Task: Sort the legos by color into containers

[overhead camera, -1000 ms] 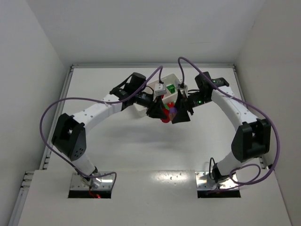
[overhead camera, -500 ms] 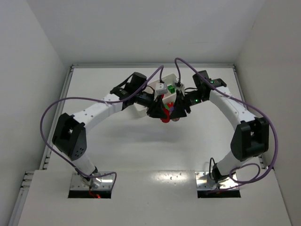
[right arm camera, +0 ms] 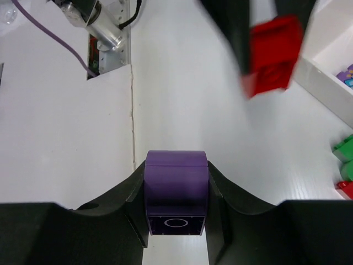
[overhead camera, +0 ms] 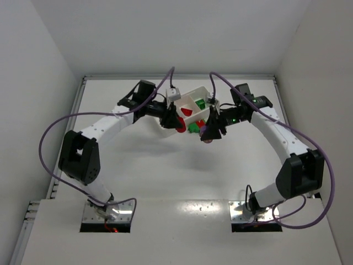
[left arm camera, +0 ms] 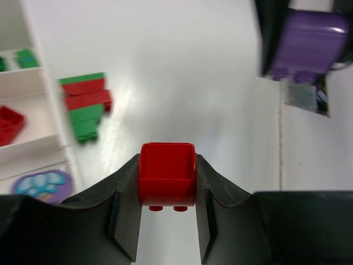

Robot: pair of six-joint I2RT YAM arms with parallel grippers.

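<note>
The robot's left gripper will next take its red lego outward over the tray's middle section and let go of it there, because that section already has a red lego in it.
My left gripper is shut on a red lego, held above the table beside the white tray of containers. My right gripper is shut on a purple lego a short way to the right, apart from the red one. In the left wrist view the purple lego hangs at the upper right. A green-and-red lego stack lies on the table against the tray wall. One compartment holds a red lego, another a green lego.
A purple-and-blue patch shows in the nearest compartment. Purple cables loop over both arms. White walls close in the table on three sides, and a seam runs down the near surface.
The right gripper closed on the purple lego that sat against the red one. The two grippers then drew apart, the left moving back-left toward the tray, the right staying about where it was.
</note>
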